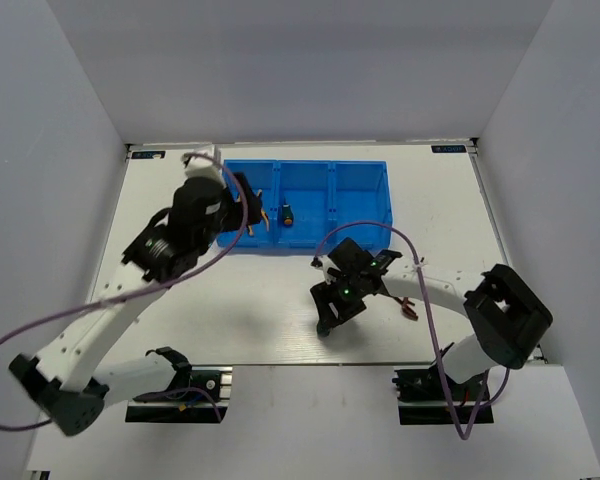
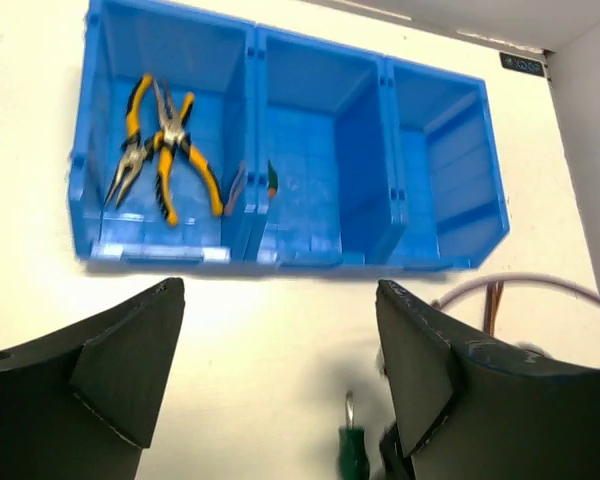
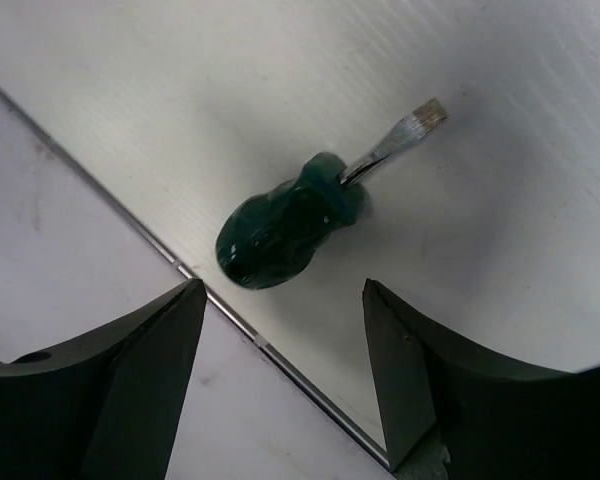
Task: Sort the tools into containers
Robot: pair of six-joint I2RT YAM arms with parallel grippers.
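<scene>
The robot will next lower its right gripper onto the stem end of the stubby green screwdriver's handle (image 1: 324, 326) (image 3: 324, 194), turning to straddle it, because it lies slanted in front of the open fingers.
The blue three-compartment bin (image 1: 358, 190) (image 2: 450, 170) stands at the back of the table. Two yellow-handled pliers (image 2: 165, 150) (image 1: 264, 217) lie in its left compartment. A green screwdriver (image 1: 288, 213) (image 2: 271, 180) lies in the middle compartment, half hidden by the divider in the left wrist view. My left gripper (image 1: 250, 200) (image 2: 280, 370) hangs open and empty high over the bin's front left. A second stubby green screwdriver (image 3: 290, 225) (image 2: 352, 452) lies on the table by the front seam. My right gripper (image 1: 327, 322) (image 3: 285, 370) is open just short of its handle, not touching it.
The right compartment (image 2: 450, 180) of the bin holds nothing that I can see. The table's front seam (image 3: 180, 270) runs diagonally right under my right fingers. A purple cable (image 1: 420, 280) loops over the right arm. White walls close in the table on three sides.
</scene>
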